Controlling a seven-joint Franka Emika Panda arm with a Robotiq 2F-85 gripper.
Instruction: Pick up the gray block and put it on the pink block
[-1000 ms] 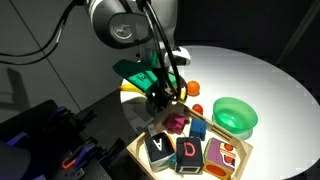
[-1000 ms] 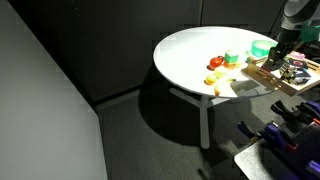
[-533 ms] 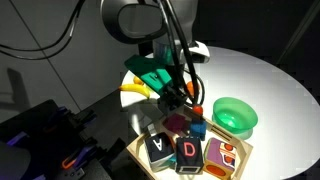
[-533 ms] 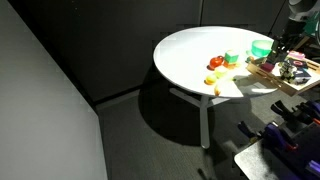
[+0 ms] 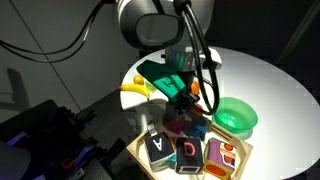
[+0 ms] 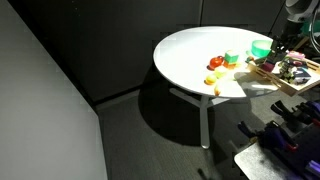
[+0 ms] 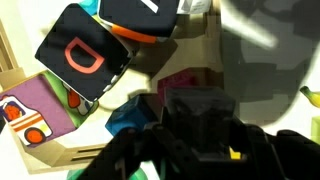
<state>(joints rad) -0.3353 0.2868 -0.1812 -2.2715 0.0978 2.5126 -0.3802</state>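
Note:
Next, to release the gray block [image 7: 195, 108] on the top of the pink block [image 5: 178, 122], my gripper first lowers it a short way.
In the wrist view my gripper [image 7: 195, 135] is shut on the gray block [image 7: 195, 108], a small dark cube between the fingers. The pink block [image 7: 185, 78] shows just behind the gray block, mostly covered by it. In an exterior view the gripper [image 5: 186, 103] hangs over the wooden tray [image 5: 143, 160], right above the pink block [image 5: 178, 122]. I cannot tell whether the two blocks touch. In an exterior view the gripper [image 6: 283, 52] is small at the far right.
The tray also holds a black A tile [image 5: 158, 147], a black D tile [image 5: 188, 150] [image 7: 85, 55], a picture tile [image 5: 222, 153] and a small blue cube [image 7: 125, 118]. A green bowl [image 5: 236, 115] and toy food [image 5: 135, 88] lie on the round white table [image 5: 260, 75].
The arm has moved a little sideways above the tray with the gray block in the gripper. It now hangs over the pink block.

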